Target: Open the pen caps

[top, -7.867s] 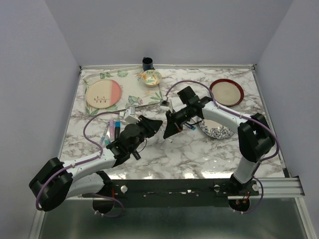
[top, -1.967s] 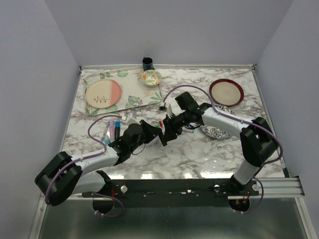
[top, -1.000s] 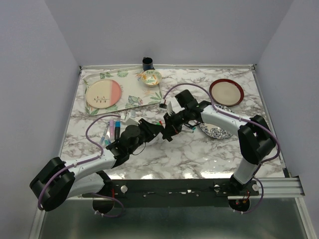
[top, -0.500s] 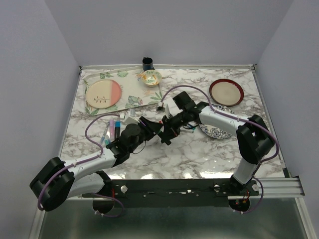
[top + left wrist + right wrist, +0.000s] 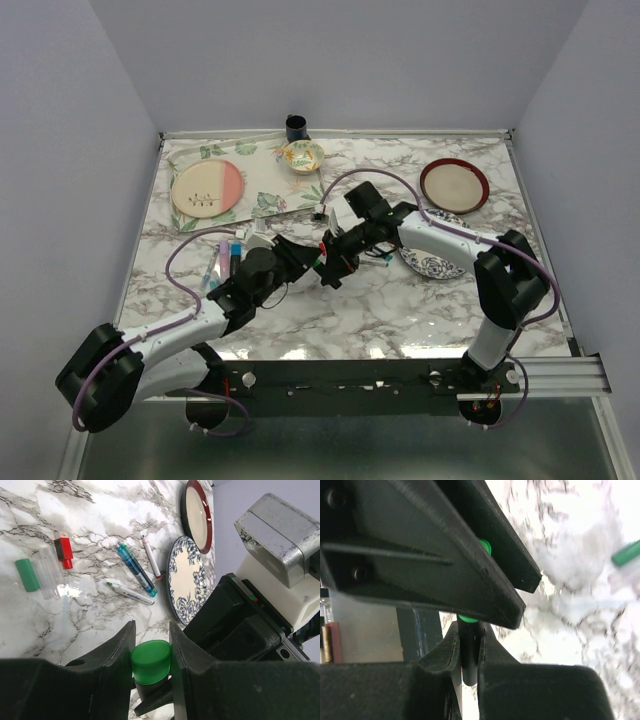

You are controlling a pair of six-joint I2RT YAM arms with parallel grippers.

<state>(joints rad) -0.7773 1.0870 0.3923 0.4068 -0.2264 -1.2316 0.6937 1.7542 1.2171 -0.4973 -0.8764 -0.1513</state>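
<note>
My left gripper should next pull the green cap off the black body in my right gripper, then lower it onto the marble beside the loose green cap [image 5: 27, 574] and let go.
A short black highlighter with a green pen cap [image 5: 150, 661] is held in the air over the middle of the table. My left gripper [image 5: 151, 655] is shut on the green cap, which still sits on the black body. My right gripper [image 5: 468, 640] is shut on that black body [image 5: 469, 652], and a sliver of the green cap [image 5: 468, 618] shows above its fingers. In the top view the left gripper [image 5: 312, 260] and right gripper [image 5: 332, 268] meet tip to tip. A loose green cap [image 5: 27, 574] and a red cap [image 5: 63, 552] lie on the marble.
Thin pens [image 5: 136, 568] lie beside a blue patterned plate [image 5: 432, 262]. A red-rimmed plate [image 5: 454, 184] sits at the back right. More capped pens [image 5: 228, 258] lie left of my left arm. A pink and cream plate [image 5: 206, 187], a small bowl [image 5: 303, 155] and a dark cup [image 5: 296, 127] stand at the back.
Both grippers stay joined at the highlighter. The right gripper has edged a little to the left, toward the left gripper.
</note>
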